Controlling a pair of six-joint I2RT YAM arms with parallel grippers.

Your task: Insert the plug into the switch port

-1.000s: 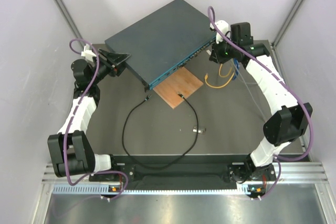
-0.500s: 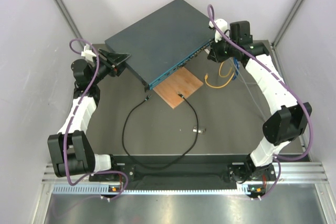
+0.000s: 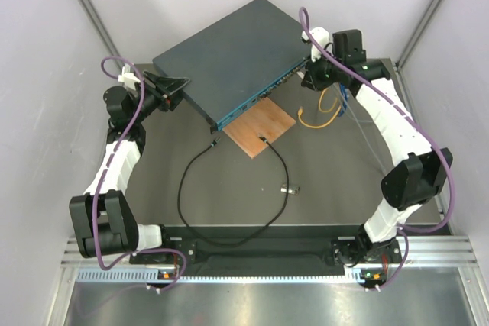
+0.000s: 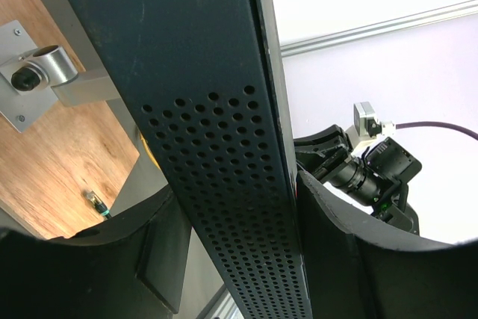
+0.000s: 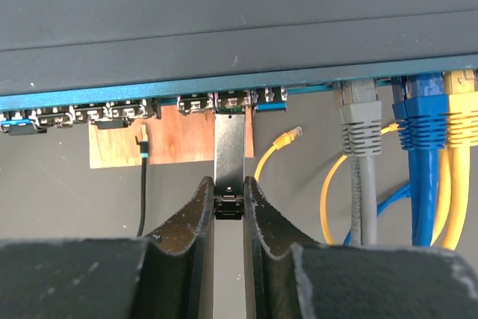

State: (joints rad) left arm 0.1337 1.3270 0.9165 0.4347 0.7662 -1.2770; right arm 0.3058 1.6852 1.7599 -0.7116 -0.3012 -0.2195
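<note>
The body of the module still sticks out of the port. Next I will push my right gripper toward the switch's teal front side [image 5: 112, 98], slide the module into the port at the module's far end [image 5: 233, 101], then let go of it.
The switch [image 3: 229, 59] is a large flat dark blue-grey box with a teal front face [image 5: 112, 98] holding a row of ports. My right gripper [image 5: 228, 184] is shut on a flat dark metal module [image 5: 229, 143]. The module's far end sits at a port [image 5: 233, 101] in that row. The thin black cable [image 3: 183, 188] lies on the table. One plug [image 5: 142, 138] rests on the brown board [image 5: 179, 140]; its other end [image 3: 216, 143] lies by the switch's near corner. My left gripper [image 4: 237, 207] is closed across the switch's perforated side [image 4: 224, 184].
Grey, blue and yellow cables [image 5: 418, 132] are plugged in at the right of the port row. A loose yellow cable [image 3: 317, 120] lies beside the board. A small silver-black stick [image 3: 289, 188] lies mid-table. A metal bracket [image 4: 45, 72] sits on the board.
My right gripper has edged slightly up and left toward the switch's front face. The left arm, switch and black cable have not moved.
</note>
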